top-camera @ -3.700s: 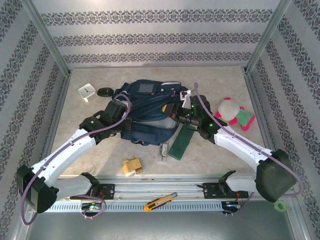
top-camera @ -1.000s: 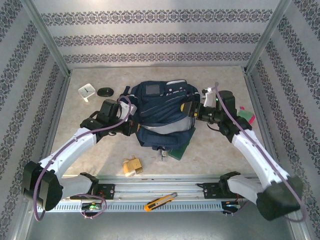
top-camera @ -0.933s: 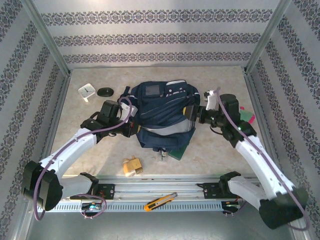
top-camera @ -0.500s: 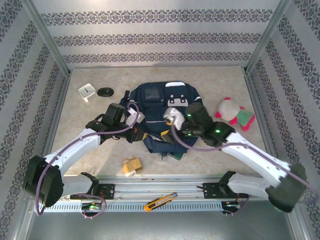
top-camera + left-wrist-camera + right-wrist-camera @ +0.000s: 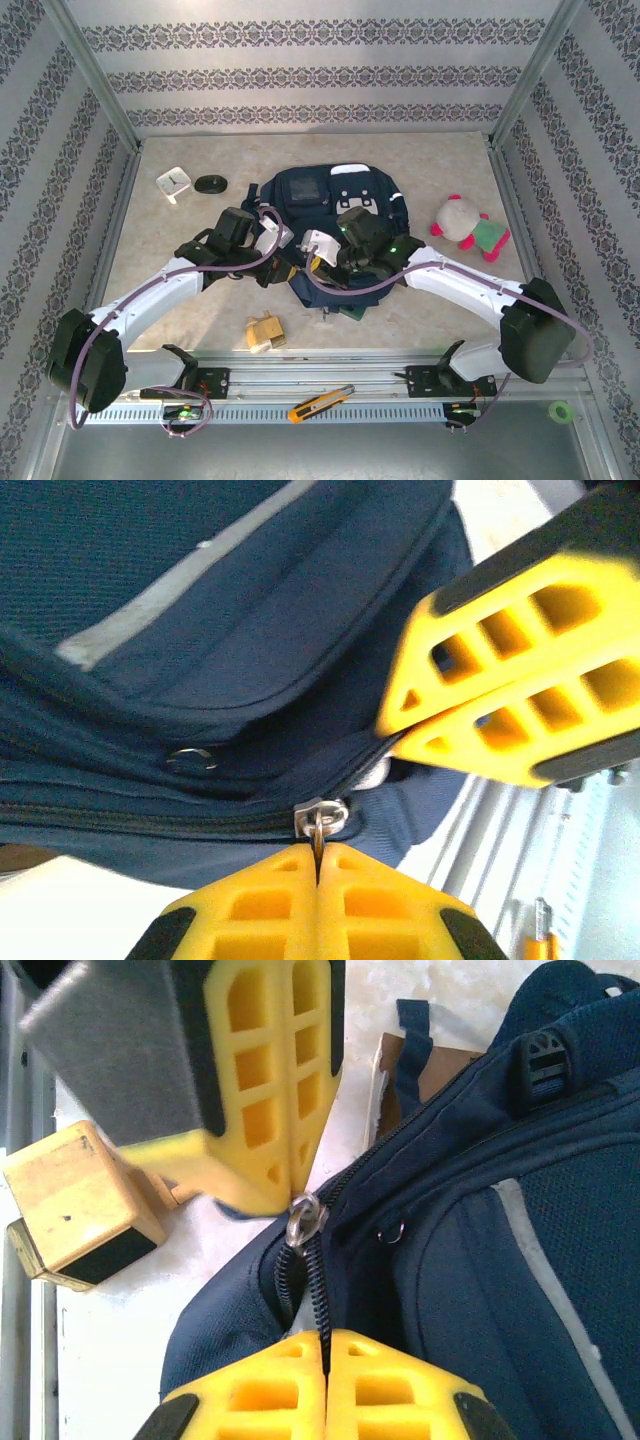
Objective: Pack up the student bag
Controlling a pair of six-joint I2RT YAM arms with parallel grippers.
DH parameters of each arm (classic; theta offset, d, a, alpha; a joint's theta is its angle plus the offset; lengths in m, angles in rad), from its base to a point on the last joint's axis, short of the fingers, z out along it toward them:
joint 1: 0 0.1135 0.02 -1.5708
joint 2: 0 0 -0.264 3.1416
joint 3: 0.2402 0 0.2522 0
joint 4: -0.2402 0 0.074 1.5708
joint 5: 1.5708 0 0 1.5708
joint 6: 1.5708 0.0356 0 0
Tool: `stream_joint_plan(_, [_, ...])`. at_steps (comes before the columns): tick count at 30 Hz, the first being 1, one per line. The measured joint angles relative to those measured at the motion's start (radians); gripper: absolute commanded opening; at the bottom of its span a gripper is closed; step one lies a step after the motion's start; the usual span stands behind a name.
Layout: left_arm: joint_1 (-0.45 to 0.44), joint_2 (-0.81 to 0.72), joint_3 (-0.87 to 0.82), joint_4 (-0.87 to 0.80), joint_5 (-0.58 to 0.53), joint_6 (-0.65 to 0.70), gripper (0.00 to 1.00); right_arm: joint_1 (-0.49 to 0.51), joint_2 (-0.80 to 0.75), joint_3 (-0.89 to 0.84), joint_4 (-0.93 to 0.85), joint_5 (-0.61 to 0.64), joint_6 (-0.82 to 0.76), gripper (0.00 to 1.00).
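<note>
The zip is open only behind the metal zipper pull, so my left gripper needs to pull it outward along the closed part of the zip point(image 5: 110, 819) next and let go of it there.
The student bag point(image 5: 335, 195), a dark navy backpack with a grey-white patch, lies mid-table. Both grippers meet at its near left edge. My left gripper point(image 5: 288, 268) point(image 5: 318, 855) is shut on the metal zipper pull point(image 5: 320, 818) point(image 5: 303, 1216). My right gripper point(image 5: 318, 262) point(image 5: 323, 1338) is shut on the zipper's toothed edge point(image 5: 318, 1290) just behind the pull, where the zip gapes a little. In the left wrist view the right gripper's fingers point(image 5: 520, 710) show pressed together. The bag point(image 5: 520, 1190) runs off to the right in the right wrist view.
A wooden block point(image 5: 264, 332) point(image 5: 75, 1205) lies in front of the bag. A green flat item point(image 5: 352, 305) sticks out under the bag's near edge. A white clock point(image 5: 173, 183) and black oval point(image 5: 210, 184) sit far left, a plush toy point(image 5: 465, 225) right, a utility knife point(image 5: 320, 403) on the rail.
My right arm came toward the front and turned its gripper, which stayed shut on the zipper. The bag shifted and straightened. My left gripper stayed shut on the pull.
</note>
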State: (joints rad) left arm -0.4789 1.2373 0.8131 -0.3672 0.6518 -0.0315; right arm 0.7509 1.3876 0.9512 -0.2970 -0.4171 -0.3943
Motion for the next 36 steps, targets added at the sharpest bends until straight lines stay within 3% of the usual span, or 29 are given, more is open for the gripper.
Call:
stream_joint_plan(12, [0.011, 0.111, 0.05, -0.018, -0.383, 0.055, 0.0, -0.075, -0.125, 0.003, -0.119, -0.147, -0.135, 0.0])
stream_joint_plan(21, [0.088, 0.245, 0.125, 0.071, -0.536, 0.047, 0.02, -0.159, -0.198, 0.005, -0.037, -0.19, -0.084, 0.0])
stream_joint_plan(23, [0.089, 0.276, 0.167, 0.089, -0.545, 0.044, 0.15, -0.174, -0.197, 0.005, 0.029, -0.179, -0.049, 0.0])
stream_joint_plan(26, [0.099, 0.314, 0.239, 0.126, -0.584, 0.029, 0.25, -0.186, -0.174, 0.02, 0.094, -0.158, -0.006, 0.0])
stream_joint_plan(29, [0.129, 0.323, 0.301, 0.16, -0.614, 0.019, 0.55, -0.196, -0.093, 0.089, 0.146, -0.14, 0.024, 0.0])
stream_joint_plan(33, [0.155, 0.301, 0.349, 0.207, -0.582, 0.06, 0.66, -0.213, 0.044, 0.223, 0.166, -0.165, 0.029, 0.0])
stream_joint_plan(36, [0.158, 0.22, 0.296, 0.256, -0.441, 0.175, 0.74, -0.224, 0.095, 0.296, 0.153, -0.207, 0.012, 0.0])
